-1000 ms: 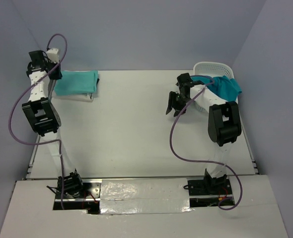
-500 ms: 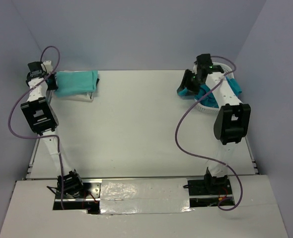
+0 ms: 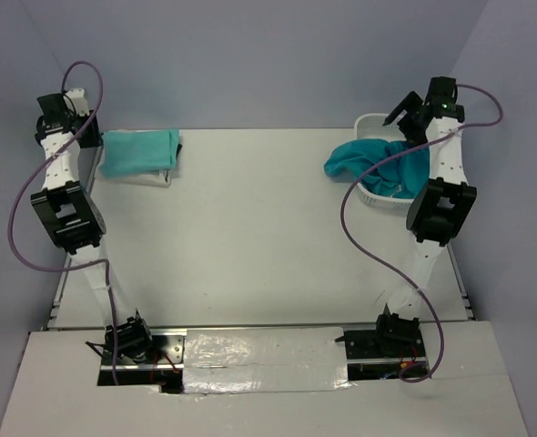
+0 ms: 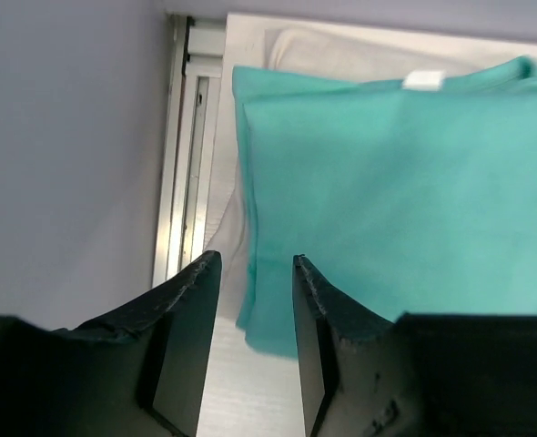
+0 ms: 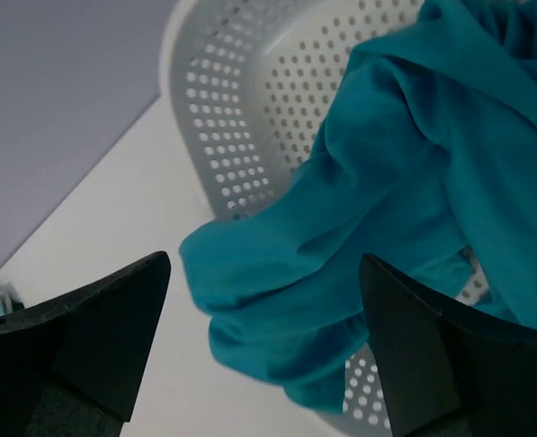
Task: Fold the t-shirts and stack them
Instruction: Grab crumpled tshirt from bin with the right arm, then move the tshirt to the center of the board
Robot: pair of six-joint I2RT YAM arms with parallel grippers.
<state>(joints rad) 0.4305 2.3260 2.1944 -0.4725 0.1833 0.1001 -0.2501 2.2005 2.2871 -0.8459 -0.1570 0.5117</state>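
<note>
My right gripper moves down next, onto the teal t-shirt's bunched fold [image 3: 383, 158] [image 5: 339, 206] inside the white basket's rim, because the loose cloth lies below my open fingers.
A folded mint-green t-shirt [image 3: 139, 151] lies at the table's back left on top of a folded white t-shirt [image 3: 164, 177]. My left gripper [image 3: 88, 137] hovers just left of this stack, jaws slightly apart and empty. In the left wrist view the gripper [image 4: 255, 273] is above the mint shirt's [image 4: 387, 182] left edge, with the white shirt [image 4: 314, 50] showing beneath. A teal t-shirt [image 3: 367, 160] hangs crumpled over the left rim of the white basket [image 3: 378, 198]. My right gripper [image 3: 401, 118] is raised above the basket, wide open and empty, over the teal shirt [image 5: 369, 209].
The white lattice basket [image 5: 250, 118] stands at the back right, near the right wall. A metal rail [image 4: 182, 155] runs along the table's left edge beside the blue-grey wall. Purple cables loop from both arms.
My right gripper went from the table left of the basket, drew the teal shirt over the rim, let go and rose behind the basket. My left gripper lifted slightly back from the stack.
</note>
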